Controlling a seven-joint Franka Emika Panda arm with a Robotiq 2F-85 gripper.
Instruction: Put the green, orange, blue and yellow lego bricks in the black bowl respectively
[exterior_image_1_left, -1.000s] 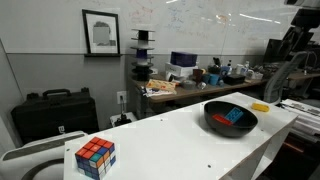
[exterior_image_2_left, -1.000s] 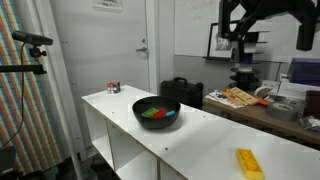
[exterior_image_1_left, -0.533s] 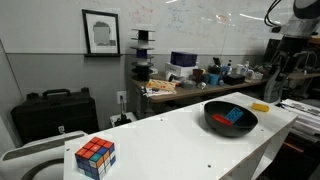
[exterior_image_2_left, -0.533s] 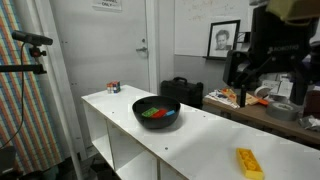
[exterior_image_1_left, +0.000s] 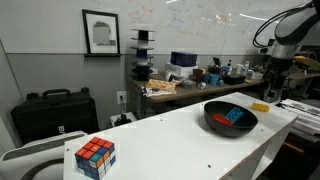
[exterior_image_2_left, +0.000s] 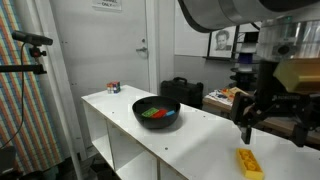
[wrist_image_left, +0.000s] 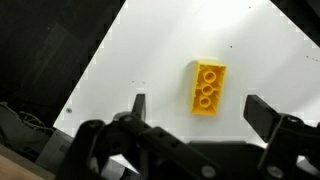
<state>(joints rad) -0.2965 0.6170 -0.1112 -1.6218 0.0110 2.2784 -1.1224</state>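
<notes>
Next, my gripper lowers its open fingers around the long sides of the yellow lego brick (exterior_image_2_left: 250, 164) (wrist_image_left: 206, 89) below and closes, as they already stand across its width.
The flat yellow lego brick (wrist_image_left: 206, 89) lies on the white table; it also shows in both exterior views (exterior_image_2_left: 248, 163) (exterior_image_1_left: 260, 106). My gripper (wrist_image_left: 200, 108) is open and hovers right above it, fingers spread wide to either side; it shows in both exterior views (exterior_image_2_left: 270, 125) (exterior_image_1_left: 272, 88). The black bowl (exterior_image_2_left: 156, 113) (exterior_image_1_left: 231, 119) stands on the table away from the yellow brick. Inside it lie the green (exterior_image_2_left: 147, 113), red-orange (exterior_image_2_left: 157, 113) and blue bricks (exterior_image_1_left: 234, 116).
A multicoloured puzzle cube (exterior_image_1_left: 95, 157) (exterior_image_2_left: 113, 88) sits at the table's far end from the gripper. A black case (exterior_image_1_left: 54, 113) stands behind the table. Cluttered desks (exterior_image_1_left: 190, 80) lie beyond. The table edge runs close to the yellow brick (wrist_image_left: 90, 75).
The arm has come down from high above the table to just over the yellow brick. The bowl, bricks and cube have not moved.
</notes>
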